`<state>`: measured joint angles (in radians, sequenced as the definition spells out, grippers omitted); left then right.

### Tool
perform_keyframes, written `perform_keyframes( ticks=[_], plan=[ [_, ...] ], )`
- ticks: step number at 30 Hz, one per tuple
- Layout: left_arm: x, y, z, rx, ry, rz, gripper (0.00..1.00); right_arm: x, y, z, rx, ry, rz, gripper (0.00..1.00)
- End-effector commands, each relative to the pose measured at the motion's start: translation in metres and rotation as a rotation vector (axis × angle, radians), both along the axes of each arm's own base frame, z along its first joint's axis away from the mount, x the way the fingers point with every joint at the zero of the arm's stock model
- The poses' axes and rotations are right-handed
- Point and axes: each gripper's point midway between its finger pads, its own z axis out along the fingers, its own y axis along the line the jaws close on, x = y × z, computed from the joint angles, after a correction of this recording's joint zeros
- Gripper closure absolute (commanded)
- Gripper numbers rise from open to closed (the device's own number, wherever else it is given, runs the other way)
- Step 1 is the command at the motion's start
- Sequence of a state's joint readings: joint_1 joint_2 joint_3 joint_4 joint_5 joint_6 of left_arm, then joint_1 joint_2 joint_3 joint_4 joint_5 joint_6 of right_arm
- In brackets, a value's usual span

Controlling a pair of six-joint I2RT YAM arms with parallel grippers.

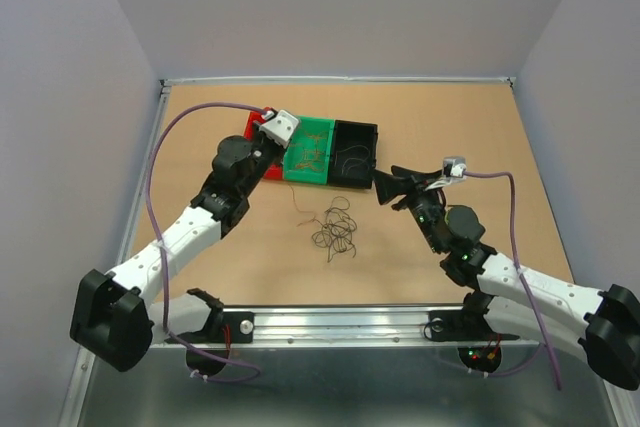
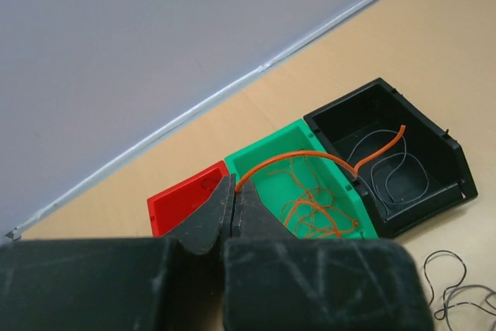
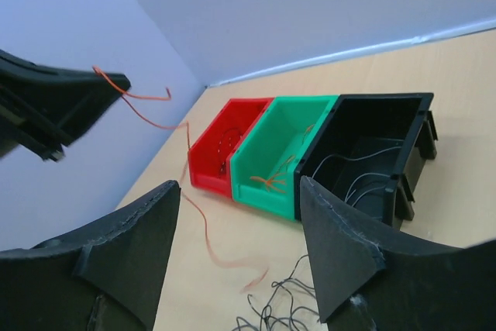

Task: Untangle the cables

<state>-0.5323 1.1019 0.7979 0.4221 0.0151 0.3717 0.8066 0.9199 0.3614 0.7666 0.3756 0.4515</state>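
Observation:
The left gripper lifts the orange-red wire up and outward next, then comes down into the green bin (image 1: 308, 152) (image 2: 310, 191) and releases it, because the other orange wires lie there.
My left gripper (image 2: 235, 189) is shut on one orange-red wire (image 2: 310, 154) and holds it high above the table; it sits by the bins in the top view (image 1: 282, 139). In the right wrist view this wire (image 3: 194, 184) hangs from the left gripper (image 3: 70, 98) down to the table. A bunch of thin dark cables (image 1: 335, 229) lies on the table in front of the bins, also low in the right wrist view (image 3: 287, 304). My right gripper (image 1: 381, 189) is open and empty, right of the bunch and above the table (image 3: 240, 184).
Three bins stand in a row: red (image 1: 254, 127), green (image 1: 322, 130) with several orange wires (image 2: 318, 215), black (image 1: 368, 133) with thin dark wires (image 2: 395, 176). Walls close the table at back and sides. A metal rail (image 1: 330, 322) runs along the near edge.

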Motion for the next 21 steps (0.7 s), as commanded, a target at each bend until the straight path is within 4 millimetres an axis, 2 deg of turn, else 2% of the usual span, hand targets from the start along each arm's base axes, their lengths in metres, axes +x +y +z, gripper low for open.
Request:
perform_keyframes(
  ticks=[1,4,7,9,12,15,16,18,19,20,21],
  plan=[
    [0.015,-0.013,-0.005,-0.029,-0.058,-0.048,1.0,0.002,-0.018,0.003,0.013,-0.008,-0.089,0.31],
    [0.032,-0.014,-0.038,0.007,0.015,-0.026,1.0,0.001,-0.018,0.004,0.012,-0.011,-0.087,0.31],
    [0.049,-0.008,-0.053,0.012,0.063,0.028,1.0,0.0,-0.017,0.004,0.013,-0.011,-0.08,0.31],
    [0.057,0.004,-0.051,-0.005,0.078,0.063,1.0,0.001,-0.017,0.005,0.011,-0.012,-0.079,0.31],
    [0.054,0.011,-0.036,-0.069,0.074,0.016,1.0,0.001,-0.015,0.004,0.005,-0.007,-0.075,0.31],
    [0.04,0.013,-0.01,-0.118,0.032,-0.027,1.0,0.001,-0.015,0.005,0.008,-0.007,-0.072,0.31],
    [0.032,0.015,0.009,-0.139,-0.002,-0.037,1.0,0.002,-0.016,0.005,0.006,-0.007,-0.077,0.31],
    [0.021,0.014,0.029,-0.169,-0.022,-0.066,1.0,0.001,-0.016,0.007,0.007,-0.012,-0.078,0.31],
    [0.009,0.01,0.056,-0.19,-0.072,-0.115,1.0,0.001,-0.018,0.009,0.007,-0.018,-0.084,0.31],
    [0.003,0.006,0.068,-0.206,-0.084,-0.144,1.0,0.0,-0.018,0.008,0.004,-0.015,-0.084,0.31],
    [-0.005,0.004,0.089,-0.221,-0.114,-0.177,1.0,0.001,-0.02,0.009,0.005,-0.017,-0.092,0.31]
  ],
)
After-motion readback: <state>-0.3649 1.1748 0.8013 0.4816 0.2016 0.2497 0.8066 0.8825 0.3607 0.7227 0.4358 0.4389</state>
